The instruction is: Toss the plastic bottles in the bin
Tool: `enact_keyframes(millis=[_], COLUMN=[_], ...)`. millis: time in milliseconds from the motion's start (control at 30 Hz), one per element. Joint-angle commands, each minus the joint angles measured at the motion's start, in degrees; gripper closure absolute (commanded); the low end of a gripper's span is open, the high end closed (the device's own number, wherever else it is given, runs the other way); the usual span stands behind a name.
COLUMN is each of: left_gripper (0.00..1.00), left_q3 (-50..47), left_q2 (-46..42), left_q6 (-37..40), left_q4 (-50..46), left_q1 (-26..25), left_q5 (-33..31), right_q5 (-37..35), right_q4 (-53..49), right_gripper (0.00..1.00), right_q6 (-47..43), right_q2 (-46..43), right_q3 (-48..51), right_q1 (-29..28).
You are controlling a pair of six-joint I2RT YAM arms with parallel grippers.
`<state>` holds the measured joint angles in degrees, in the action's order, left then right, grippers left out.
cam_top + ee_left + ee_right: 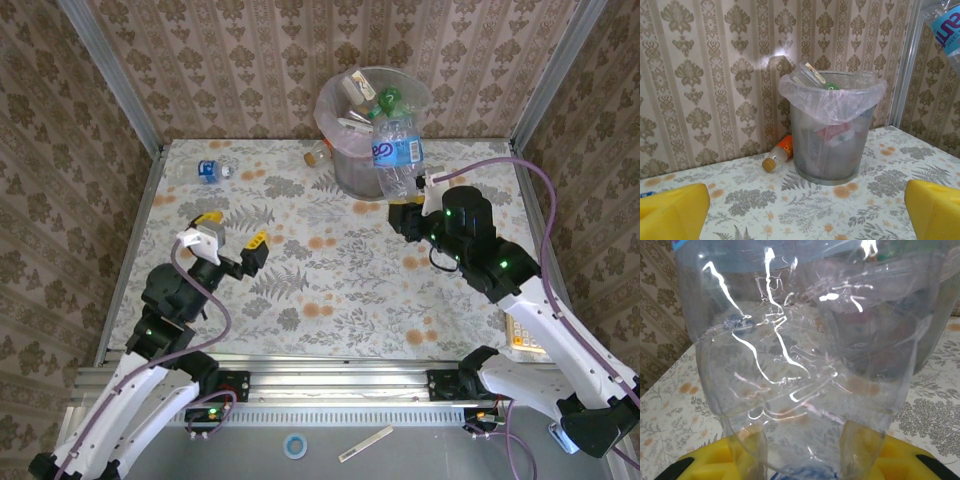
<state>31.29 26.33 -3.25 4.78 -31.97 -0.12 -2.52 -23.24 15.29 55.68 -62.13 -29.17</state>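
The bin's opening is outward of my right gripper, so I will next carry the large bottle outward over the bin's rim and then let it go.
A large clear plastic bottle (398,150) with a blue label is held tilted in the air, clear of the bin (322,108), and my right gripper (408,197) is shut on its neck. Up close its crumpled clear wall (800,355) sits between the yellow fingers (705,460). The grey mesh bin (830,155), lined with a pinkish bag, holds several bottles. An orange-labelled bottle (777,155) lies at the bin's left foot. A blue-labelled bottle (208,170) lies at the back left. My left gripper (232,230) hovers open over the left of the table, holding nothing.
Patterned walls close off the back and both sides of the table. A metal corner post (905,65) stands just right of the bin. The floral tabletop (330,280) stretches between the two arms.
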Motion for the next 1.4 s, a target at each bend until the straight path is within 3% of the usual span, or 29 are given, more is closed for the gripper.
enact_keyframes(millis=[0, 633, 1000, 1167, 1267, 1300, 1333, 1367], left_gripper=[0.00, 0.00, 0.00, 0.00, 0.00, 0.00, 0.00, 0.00], left_q3=[-0.44, 0.79, 1.43, 2.15, 3.06, 3.23, 3.42, 3.58], left_q2=[0.78, 0.39, -0.19, 0.06, 0.98, 1.37, 1.69, 1.92], left_q6=[3.71, 4.13, 3.51, 3.18, 2.26, 1.64, 1.03, 0.57], left_q4=[5.50, 1.44, -0.50, -1.47, -1.84, -1.92, -2.03, -2.19], left_q1=[-0.38, -0.03, -0.03, -0.03, -0.02, -0.03, -0.03, -0.03], left_q5=[-0.59, -0.28, -0.24, -0.66, 0.18, 0.40, 0.65, 0.91], right_q5=[1.62, -0.17, 1.79, 7.17, 13.18, 14.81, 16.46, 18.66], right_q4=[2.58, 7.89, 9.47, 11.14, 8.43, 6.34, 4.17, 1.90], right_gripper=[0.96, 0.98, 0.98, 0.93, 0.89, 0.81, 0.62, 0.53], right_q6=[-1.05, 2.19, 2.62, 0.91, 0.78, 0.94, 1.02, 0.92], right_q2=[0.60, -2.05, 1.14, 11.35, 24.18, 29.67, 34.75, 39.11], right_q3=[-0.82, 9.62, 6.64, -3.46, -18.94, -25.67, -32.65, -38.48], right_q1=[1.07, 3.06, 5.38, 9.52, 14.13, 15.55, 16.53, 17.21])
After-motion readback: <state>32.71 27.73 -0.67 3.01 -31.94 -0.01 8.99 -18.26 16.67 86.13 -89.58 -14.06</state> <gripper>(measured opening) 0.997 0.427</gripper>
